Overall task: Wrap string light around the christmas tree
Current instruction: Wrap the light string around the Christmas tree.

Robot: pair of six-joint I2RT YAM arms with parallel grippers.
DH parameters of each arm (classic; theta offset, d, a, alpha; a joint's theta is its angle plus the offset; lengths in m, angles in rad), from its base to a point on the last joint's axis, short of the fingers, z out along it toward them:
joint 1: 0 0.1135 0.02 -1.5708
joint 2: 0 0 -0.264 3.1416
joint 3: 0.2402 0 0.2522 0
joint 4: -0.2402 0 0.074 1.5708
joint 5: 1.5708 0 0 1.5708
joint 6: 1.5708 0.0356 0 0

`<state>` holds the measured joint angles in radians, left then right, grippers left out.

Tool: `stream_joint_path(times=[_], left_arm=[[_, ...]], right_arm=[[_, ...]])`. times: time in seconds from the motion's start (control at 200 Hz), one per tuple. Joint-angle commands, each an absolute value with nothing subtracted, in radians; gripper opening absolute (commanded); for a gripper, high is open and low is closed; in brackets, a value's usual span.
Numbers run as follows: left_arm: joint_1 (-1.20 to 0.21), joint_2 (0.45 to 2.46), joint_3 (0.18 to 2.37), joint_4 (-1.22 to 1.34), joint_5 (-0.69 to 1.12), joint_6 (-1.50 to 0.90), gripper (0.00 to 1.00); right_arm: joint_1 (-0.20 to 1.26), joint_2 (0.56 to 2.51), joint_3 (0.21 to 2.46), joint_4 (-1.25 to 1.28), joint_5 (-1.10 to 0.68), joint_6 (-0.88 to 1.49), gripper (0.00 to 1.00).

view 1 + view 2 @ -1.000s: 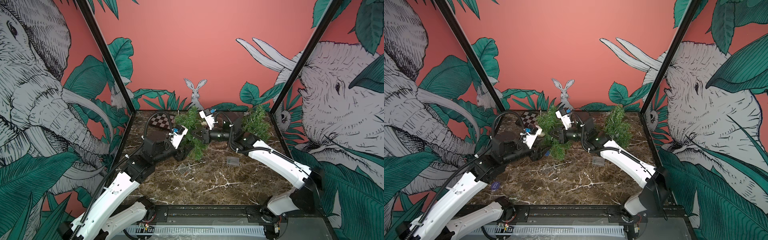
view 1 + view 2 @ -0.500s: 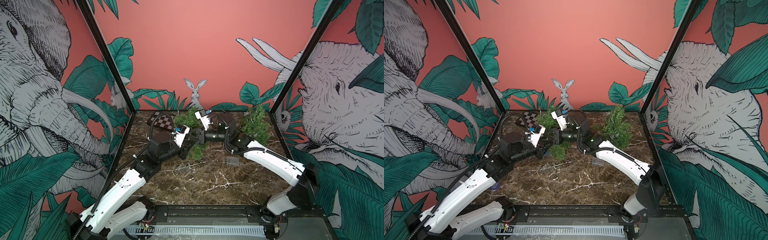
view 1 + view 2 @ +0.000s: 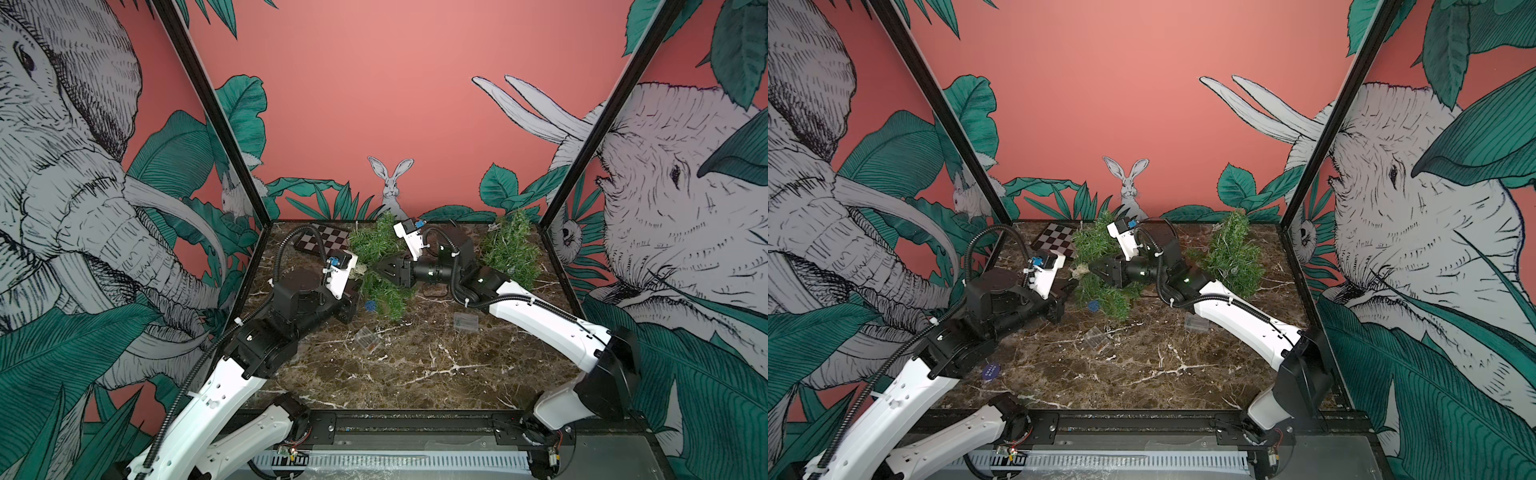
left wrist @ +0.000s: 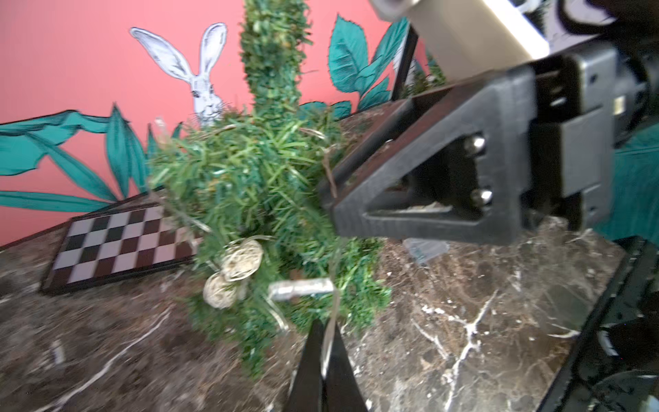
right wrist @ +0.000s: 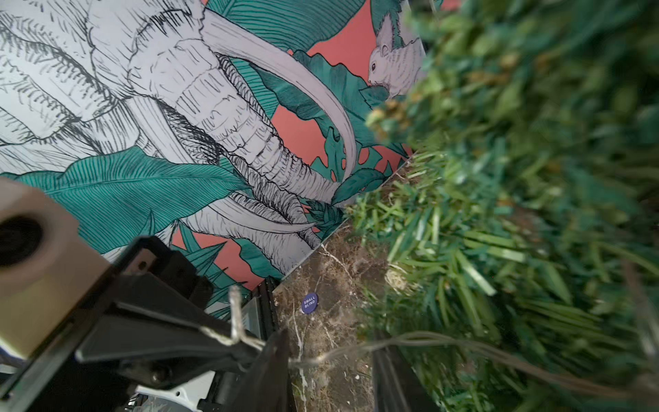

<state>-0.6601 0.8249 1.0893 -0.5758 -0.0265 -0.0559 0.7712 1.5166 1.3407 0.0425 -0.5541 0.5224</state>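
My left gripper holds the wire and next needs to swing outward past the wicker balls, because the branches near the checkerboard [image 3: 362,235] [image 4: 184,161] lie outward. It needs to release the wire beside those branches.
The christmas tree [image 3: 376,249] stands at the back middle of the marble table, green and bushy, with wicker balls [image 4: 242,260] hanging low on it. The string light [image 4: 333,303] is a thin pale wire running from the branches. My left gripper [image 4: 326,335] is shut on that wire just in front of the tree's foot; in both top views it sits left of the tree [image 3: 1068,287]. My right gripper [image 5: 328,358] reaches into the tree from the right [image 3: 380,268], jaws apart, with the string light [image 5: 356,347] crossing loose between its fingers [image 5: 272,360].
A second green tree [image 3: 509,249] stands at the back right. A checkerboard [image 3: 326,241] lies at the back left. Two clear plastic boxes [image 3: 367,338] [image 3: 466,322] lie mid-table. A blue chip [image 3: 370,306] sits by the tree's foot and a purple chip [image 3: 990,371] near the left arm.
My left gripper has shut on the string light wire. My right gripper has pushed leftward into the tree and opened, letting the wire go.
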Motion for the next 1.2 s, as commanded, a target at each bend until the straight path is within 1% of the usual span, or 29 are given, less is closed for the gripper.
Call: stream_joint_path(times=[0.0, 0.09, 0.275, 0.375, 0.47, 0.55, 0.66, 0.82, 0.94, 1.09, 1.195], left_arm=[[-0.661, 0.872, 1.171, -0.736, -0.216, 0.025, 0.0], [-0.66, 0.905, 1.224, -0.756, -0.304, 0.08, 0.0], [-0.628, 0.963, 1.305, -0.692, -0.395, 0.218, 0.0], [-0.568, 1.015, 1.345, -0.637, -0.398, 0.283, 0.0], [-0.503, 1.071, 1.344, -0.525, -0.397, 0.36, 0.0], [-0.478, 1.124, 1.34, -0.407, -0.367, 0.451, 0.0], [-0.465, 1.188, 1.332, -0.248, -0.295, 0.542, 0.0], [-0.446, 1.289, 1.386, -0.158, -0.223, 0.628, 0.0], [-0.438, 1.336, 1.404, -0.087, -0.194, 0.708, 0.0], [-0.408, 1.408, 1.46, -0.056, -0.16, 0.792, 0.0], [-0.385, 1.456, 1.521, -0.056, -0.109, 0.796, 0.02]], right_arm=[[0.724, 1.456, 1.359, 0.014, -0.518, 0.46, 0.42], [0.694, 1.426, 1.378, -0.055, -0.461, 0.395, 0.43], [0.669, 1.42, 1.442, -0.208, -0.268, 0.235, 0.44], [0.669, 1.452, 1.489, -0.245, -0.185, 0.17, 0.44], [0.665, 1.518, 1.56, -0.252, -0.143, 0.122, 0.44], [0.662, 1.586, 1.649, -0.247, -0.123, 0.072, 0.44], [0.649, 1.706, 1.771, -0.23, -0.128, 0.031, 0.44], [0.625, 1.842, 1.903, -0.197, -0.154, 0.003, 0.41], [0.618, 1.92, 1.971, -0.201, -0.191, 0.001, 0.35], [0.618, 1.929, 1.947, -0.175, -0.251, 0.044, 0.31], [0.618, 1.916, 1.913, -0.156, -0.268, 0.064, 0.28]])
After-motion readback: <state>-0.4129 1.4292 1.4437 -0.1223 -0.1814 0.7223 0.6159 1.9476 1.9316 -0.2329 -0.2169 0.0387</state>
